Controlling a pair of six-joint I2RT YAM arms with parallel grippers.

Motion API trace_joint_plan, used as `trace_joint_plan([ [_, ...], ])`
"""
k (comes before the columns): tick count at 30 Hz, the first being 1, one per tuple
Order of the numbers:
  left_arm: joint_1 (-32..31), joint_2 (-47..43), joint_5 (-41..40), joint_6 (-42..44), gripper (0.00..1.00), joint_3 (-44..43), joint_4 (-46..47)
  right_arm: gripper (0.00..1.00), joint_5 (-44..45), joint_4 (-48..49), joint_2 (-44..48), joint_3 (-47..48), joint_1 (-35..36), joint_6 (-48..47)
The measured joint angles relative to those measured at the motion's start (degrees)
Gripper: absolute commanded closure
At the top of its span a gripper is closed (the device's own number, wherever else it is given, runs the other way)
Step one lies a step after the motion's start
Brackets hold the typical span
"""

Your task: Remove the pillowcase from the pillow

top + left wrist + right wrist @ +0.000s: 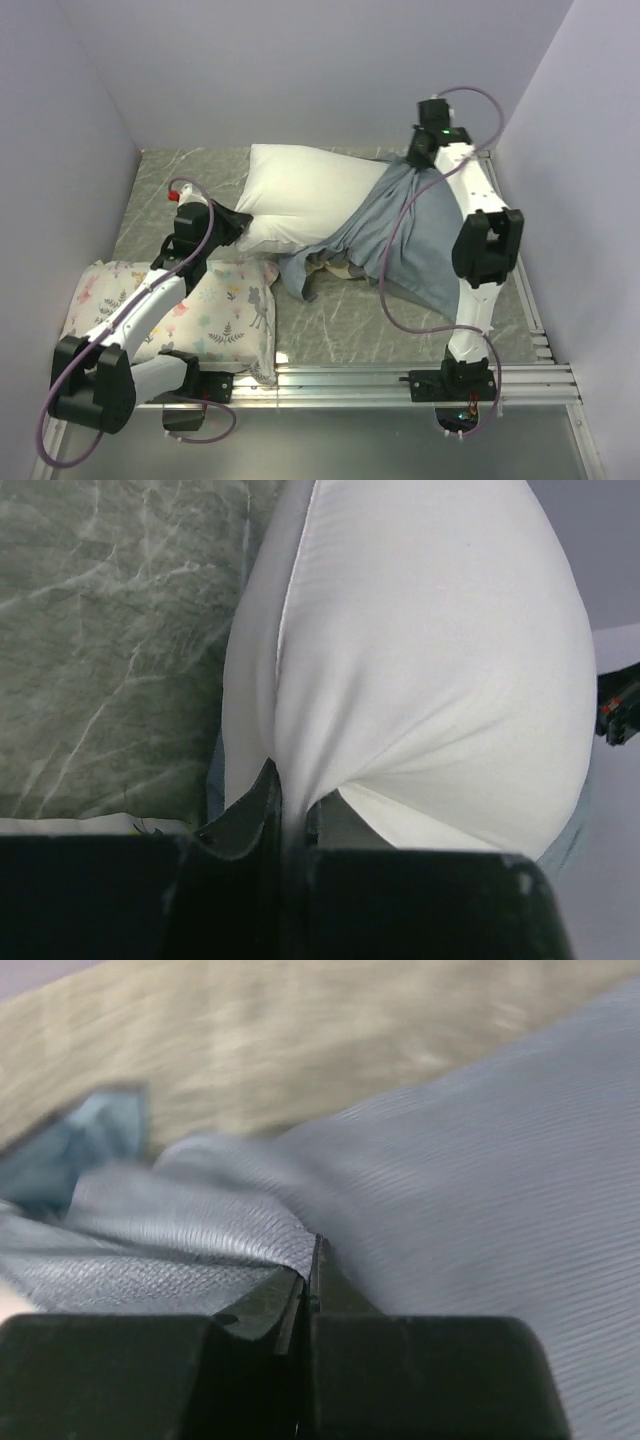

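Observation:
My left gripper pulls the half-cased pillow's corner outward and to the left in the top view next and releases it, since bare tabletop lies there.
The white pillow (305,195) lies at the back middle of the table, its left half bare. The pillowcase (400,240), showing its plain grey-blue inner side, hangs from the pillow's right end and drapes down to the table. My left gripper (240,222) is shut on the pillow's left corner; the left wrist view shows white cloth (420,660) pinched between the jaws. My right gripper (418,160) is shut on the pillowcase at the back right, holding it raised; the right wrist view shows grey cloth (480,1180) clamped in the jaws.
A smaller floral-print pillow (215,310) lies at the front left under my left arm. The table top is grey marbled (340,320). Purple walls enclose the left, back and right. A metal rail (350,380) runs along the near edge.

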State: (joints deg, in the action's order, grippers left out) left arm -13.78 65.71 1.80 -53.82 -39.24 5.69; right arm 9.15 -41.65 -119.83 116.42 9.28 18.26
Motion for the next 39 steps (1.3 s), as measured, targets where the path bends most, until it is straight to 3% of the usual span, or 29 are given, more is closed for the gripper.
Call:
trace_joint_plan([
  [3,0.4,-2.6,0.2,-0.1,1.0,0.5,-0.9,1.0,-1.1,-1.0,2.8,-4.2,-5.4,2.6],
  [6,0.4,-3.7,0.3,0.2,1.0,0.5,-2.1,0.97,-1.8,-1.3,4.4,-6.0,-5.2,3.5],
  [8,0.8,-3.6,-0.3,0.6,1.0,0.2,-3.6,0.66,-1.7,-0.9,5.5,-6.9,-3.8,3.4],
  [9,1.0,-3.3,-0.7,0.9,1.0,-0.2,-4.4,0.45,-1.4,-0.3,6.1,-7.5,-3.0,3.1],
  [13,1.8,-1.0,-3.5,2.3,1.0,-3.1,-7.5,0.21,2.1,2.5,11.4,-12.7,1.4,0.9],
  [20,1.2,2.0,-6.1,3.9,1.0,-9.6,-11.2,0.19,9.8,6.3,29.7,-20.8,17.8,-1.0],
  [25,0.8,3.3,-6.4,4.7,1.0,-14.2,-13.2,0.18,16.7,11.6,44.8,-35.2,32.8,-0.2],
  [28,0.5,4.3,-6.6,5.1,1.0,-17.1,-14.2,0.16,20.7,14.2,49.3,-46.0,40.9,2.0],
  [33,-0.4,5.6,-6.9,5.6,1.0,-20.3,-14.4,0.13,24.7,15.0,48.0,-59.6,48.6,5.7],
  [39,-1.0,6.6,-7.7,6.4,1.0,-22.0,-15.3,0.13,33.6,14.6,39.4,-59.6,50.8,9.4],
])
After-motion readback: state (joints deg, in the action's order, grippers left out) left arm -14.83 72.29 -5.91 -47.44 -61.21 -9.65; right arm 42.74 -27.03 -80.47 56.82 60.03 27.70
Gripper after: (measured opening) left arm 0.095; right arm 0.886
